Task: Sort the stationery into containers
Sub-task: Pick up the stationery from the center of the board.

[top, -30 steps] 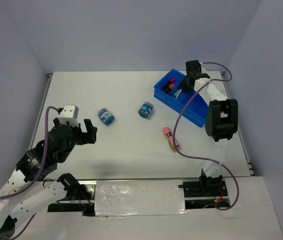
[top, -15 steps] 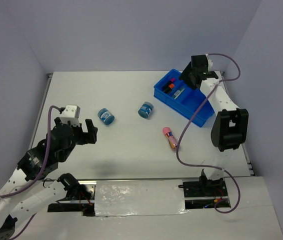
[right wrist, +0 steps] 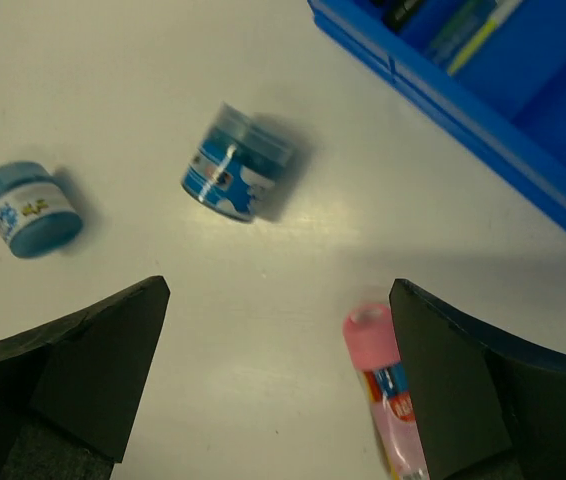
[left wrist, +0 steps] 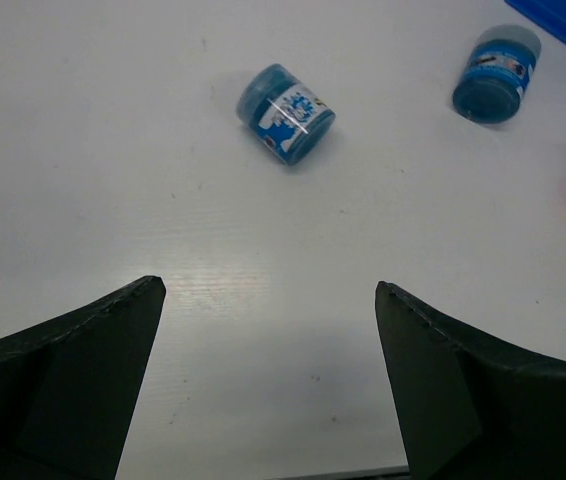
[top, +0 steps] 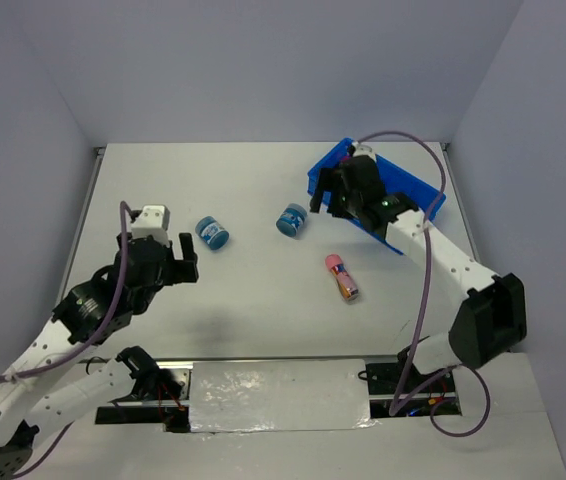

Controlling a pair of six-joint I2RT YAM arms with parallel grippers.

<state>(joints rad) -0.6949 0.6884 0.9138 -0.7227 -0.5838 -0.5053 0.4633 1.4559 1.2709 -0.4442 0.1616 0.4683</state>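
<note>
The left gripper reaches outward, to its right in the top view, and moves down around the middle tub's labelled body next.
Two round blue tubs lie on the white table: one left of centre, the other near the middle. A pink-gold cylinder lies nearer the front. The blue divided tray stands at the back right, largely covered by my right arm. My right gripper hangs open and empty at the tray's left end, above the table. In the right wrist view the cylinder lies by the right finger, and a tub is ahead. My left gripper is open and empty, short of the left tub.
Pens and a black item lie in the tray compartment seen in the right wrist view. Purple cables trail from both arms. The table's left edge and the walls close in the workspace.
My right gripper has opened and swung from over the tray's far end to its left end, toward the table's middle. The left arm has edged forward.
</note>
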